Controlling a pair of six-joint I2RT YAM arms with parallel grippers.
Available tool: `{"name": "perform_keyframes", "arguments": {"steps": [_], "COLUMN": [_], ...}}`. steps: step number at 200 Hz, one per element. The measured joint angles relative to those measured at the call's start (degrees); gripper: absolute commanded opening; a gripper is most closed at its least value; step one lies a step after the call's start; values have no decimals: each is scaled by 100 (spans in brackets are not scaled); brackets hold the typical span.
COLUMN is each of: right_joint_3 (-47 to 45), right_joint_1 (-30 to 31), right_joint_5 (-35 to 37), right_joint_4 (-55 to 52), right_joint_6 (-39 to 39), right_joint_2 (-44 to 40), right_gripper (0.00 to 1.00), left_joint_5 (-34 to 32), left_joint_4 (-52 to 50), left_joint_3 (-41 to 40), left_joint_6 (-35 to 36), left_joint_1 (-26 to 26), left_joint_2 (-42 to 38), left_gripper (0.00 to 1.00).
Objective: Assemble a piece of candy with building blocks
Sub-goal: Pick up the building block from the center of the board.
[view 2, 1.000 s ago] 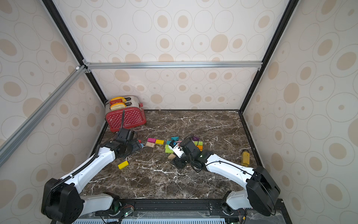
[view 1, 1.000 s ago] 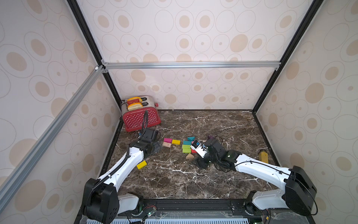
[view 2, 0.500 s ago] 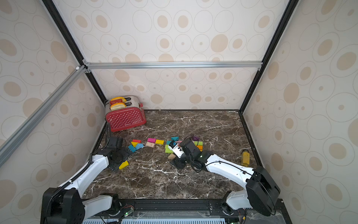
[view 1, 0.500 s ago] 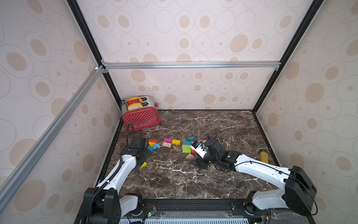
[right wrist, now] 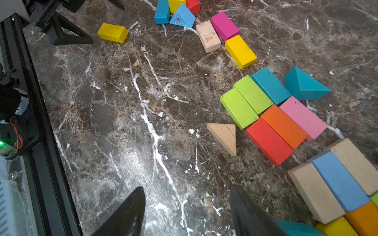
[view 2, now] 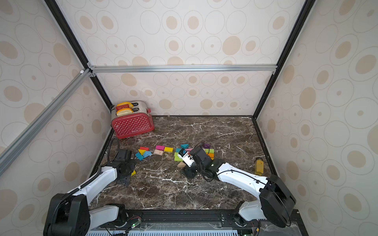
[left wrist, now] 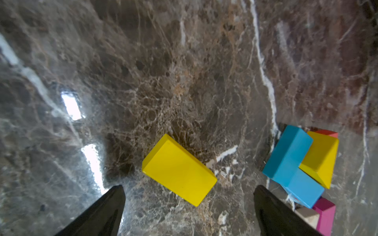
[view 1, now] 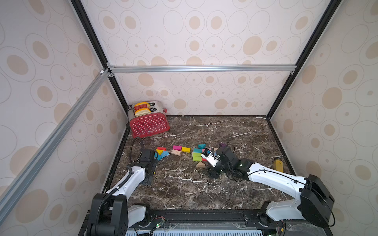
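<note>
My left gripper eases outward and down next until my fingers straddle the lone yellow brick (view 2: pixel 133 172) (left wrist: pixel 179 169), which lies outward of and below it with bare floor around it.
The building blocks lie in loose groups on the marble floor. A lone yellow brick (left wrist: pixel 179 169) lies flat just ahead of my left gripper (left wrist: pixel 189 190), which is open wide above it and touches nothing. Beside it sit a blue brick (left wrist: pixel 288 155) and a yellow wedge (left wrist: pixel 321 157). My right gripper (right wrist: pixel 187 190) is open over bare floor. Ahead of it are a bare wood wedge (right wrist: pixel 224 137), two green bricks (right wrist: pixel 246 102), a red brick (right wrist: pixel 269 141), an orange brick (right wrist: pixel 284 126), a pink brick (right wrist: pixel 303 117) and a teal wedge (right wrist: pixel 304 85).
A red toaster (view 1: pixel 149 124) stands in the back left corner. A mustard-yellow bottle (view 1: pixel 278 165) stands by the right wall. A magenta brick (view 1: pixel 177 147) and a yellow brick (view 1: pixel 185 149) lie mid-floor. Patterned walls close three sides, and a black rail (view 1: pixel 204 214) runs along the front.
My left arm has pulled back from the red, yellow and blue group toward the front left and now hangs over the lone yellow brick. The right arm has not moved.
</note>
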Motion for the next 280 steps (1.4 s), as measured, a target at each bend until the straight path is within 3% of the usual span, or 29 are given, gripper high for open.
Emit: {"name": "perform_keyframes", "arguments": {"steps": [58,94,172,191,225,259,280], "right_joint_3": [-2,-2,-2,-2,-2,-11,-26], "right_joint_1": [0,0,0,0,0,0,0], "right_joint_5": [4,4,4,4,4,20,24], "right_joint_4": [0,2,0,0,0,2,-7], "right_joint_6": [0,0,0,0,0,0,0], "right_joint_2": [0,0,4,4,4,2,-4], "right_gripper": [70,70,70,70,70,70,70], "left_joint_5": [35,2,-87,-83,-4,111,162], "left_joint_4": [258,262,479,605,726,680,579], "left_joint_3": [216,286,599,662,820,1025,1084], "left_joint_6": [-299,-409,-396,-299,83,640,1003], "left_joint_1": [83,136,210,219,225,225,225], "left_joint_2": [509,632,1180,1292,1493,1709,1751], "left_gripper": [83,81,56,51,51,39,38]}}
